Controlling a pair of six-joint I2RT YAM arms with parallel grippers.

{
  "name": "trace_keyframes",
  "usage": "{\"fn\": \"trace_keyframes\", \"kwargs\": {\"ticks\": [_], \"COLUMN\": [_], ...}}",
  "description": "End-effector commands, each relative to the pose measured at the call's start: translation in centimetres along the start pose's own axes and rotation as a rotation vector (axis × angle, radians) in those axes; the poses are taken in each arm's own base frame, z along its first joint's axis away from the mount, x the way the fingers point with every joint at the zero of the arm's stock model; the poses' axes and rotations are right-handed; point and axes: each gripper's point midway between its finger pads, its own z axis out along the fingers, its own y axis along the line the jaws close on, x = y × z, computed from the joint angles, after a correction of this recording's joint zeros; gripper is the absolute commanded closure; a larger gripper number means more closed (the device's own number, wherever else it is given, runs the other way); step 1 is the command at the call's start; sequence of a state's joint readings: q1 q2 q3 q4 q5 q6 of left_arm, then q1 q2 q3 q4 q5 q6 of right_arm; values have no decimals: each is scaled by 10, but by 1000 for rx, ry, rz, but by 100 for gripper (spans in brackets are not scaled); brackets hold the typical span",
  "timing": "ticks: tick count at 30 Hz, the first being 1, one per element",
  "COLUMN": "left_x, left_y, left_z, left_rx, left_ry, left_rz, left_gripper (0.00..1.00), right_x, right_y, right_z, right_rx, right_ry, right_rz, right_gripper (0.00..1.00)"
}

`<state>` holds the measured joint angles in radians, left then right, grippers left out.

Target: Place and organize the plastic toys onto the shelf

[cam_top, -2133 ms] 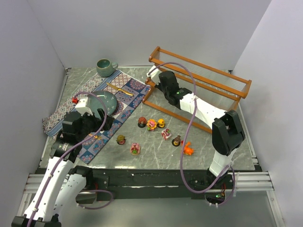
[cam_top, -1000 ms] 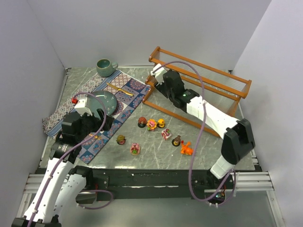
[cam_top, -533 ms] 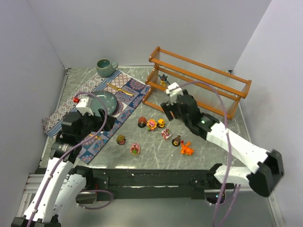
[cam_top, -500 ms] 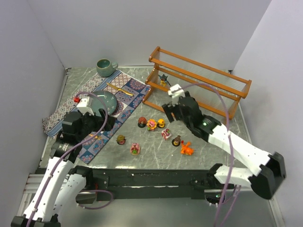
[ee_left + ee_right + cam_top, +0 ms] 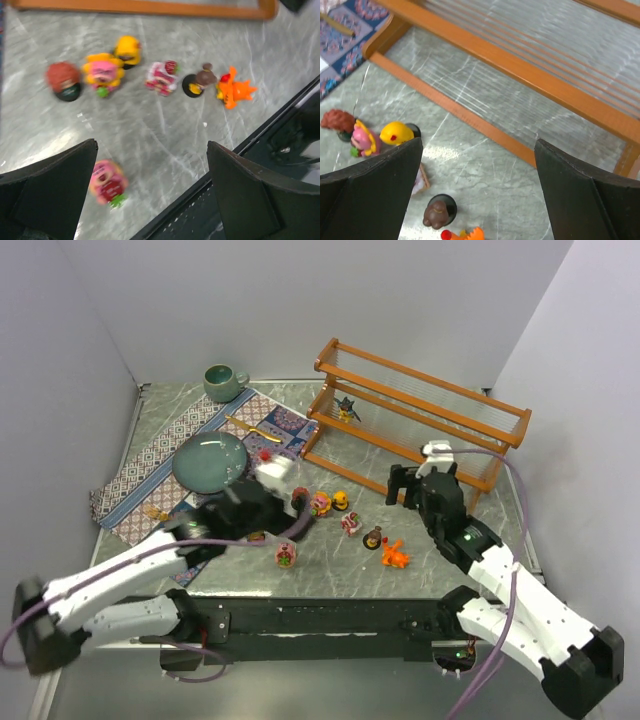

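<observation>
The orange toy is at the open end of the row of toys, so my left gripper will swing to the right in the top view next and lower onto that toy.
The shelf stands at the back right, and a dark spiky toy rests on its left end. Several plastic toys lie on the table: brown-red, pink-yellow, yellow, pink-white, brown on a black base, orange and pink. My left gripper hangs open above them, with the pink toy just inside its left finger. My right gripper is open and empty in front of the shelf's bottom rail, above the brown toy.
A patterned mat lies at the left with a teal plate on it. A green mug stands at the back left. The black front rail runs close to the toys. Grey walls close in the sides.
My right gripper has backed away from the shelf, leaving the dark spiky toy there, and opened wide. My left arm has swung right from the mat to over the toys.
</observation>
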<state>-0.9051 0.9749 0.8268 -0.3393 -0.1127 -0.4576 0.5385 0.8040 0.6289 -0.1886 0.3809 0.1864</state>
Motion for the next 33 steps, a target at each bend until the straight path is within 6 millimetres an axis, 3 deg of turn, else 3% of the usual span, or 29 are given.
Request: {"fn": "trace_keyframes", "kwargs": {"ticks": [1,5,6,12,17,23,33], "left_x": [-9,9,26,60,91,115,131], "left_y": [-49,-98,-109,-152,-164,-177,-179], "left_z": [27,59,71,98,112,128,147], "left_rx": [-86,-77,-62,-46,-38,2,0], "left_ry": [-87,-131,-111,-186,-224,-210,-202], "left_rz": [206,469,570,868,960,1010,1065], "left_gripper": [3,3,3,3,1,6,22], "right_x": [-20,-24,-21,-17,-18,-20,-22], "right_y": [-5,-15,-16,-17,-19,-19,-21], "right_z": [-5,-12,-11,-10,-12,-13,-15], "right_rx": [-15,4,3,-5,-9,-16,-19], "right_ry": [-125,-172,-172,-166,-179,-187,-203], "right_rz": [153,198,203,220,228,231,232], "right_gripper": [0,0,0,0,0,0,0]}}
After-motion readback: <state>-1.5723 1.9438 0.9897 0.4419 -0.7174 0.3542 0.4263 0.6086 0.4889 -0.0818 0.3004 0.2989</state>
